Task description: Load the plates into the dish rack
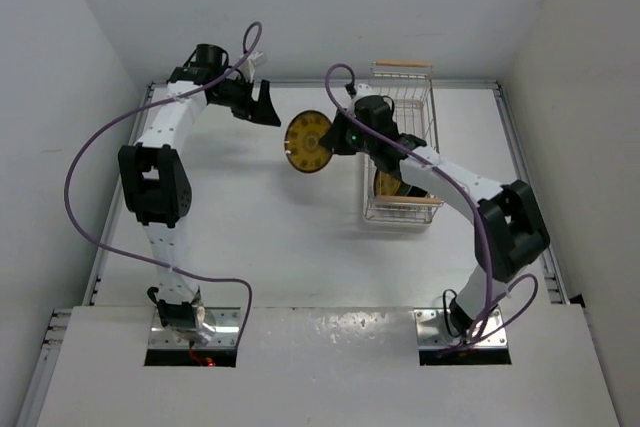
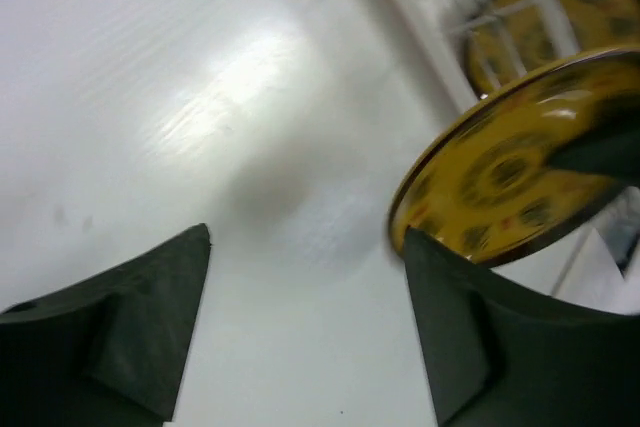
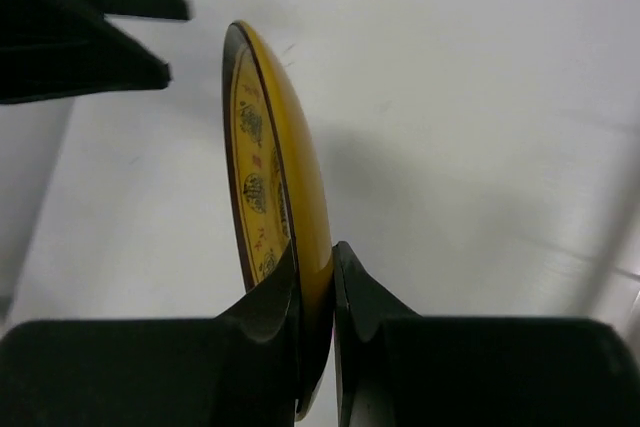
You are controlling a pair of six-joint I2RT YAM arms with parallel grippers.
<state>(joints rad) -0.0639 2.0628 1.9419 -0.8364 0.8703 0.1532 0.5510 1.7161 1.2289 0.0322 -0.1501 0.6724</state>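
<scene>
I am holding the plate outside, so my right gripper will next rise, turn toward the rack (image 1: 403, 65) and go down at the rack's near end beside the second yellow plate (image 1: 393, 185).
A mustard-yellow plate (image 1: 309, 142) with dark ornament hangs on edge above the table, left of the dish rack (image 1: 403, 65). My right gripper (image 1: 336, 137) is shut on its right rim; in the right wrist view both jaws of that gripper (image 3: 317, 247) pinch the plate (image 3: 270, 167) edge-on. My left gripper (image 1: 269, 112) stands open just up and left of the plate, apart from it. In the left wrist view this gripper (image 2: 308, 235) has only bare table between its jaws, with the plate (image 2: 510, 172) beyond its right finger. A second yellow plate (image 1: 393, 185) sits in the rack's near end.
The wire rack (image 2: 440, 37) lies at the back right, long side running away from me. The left gripper's dark fingers (image 3: 90, 37) show at the top left of the right wrist view. White walls enclose the table on three sides.
</scene>
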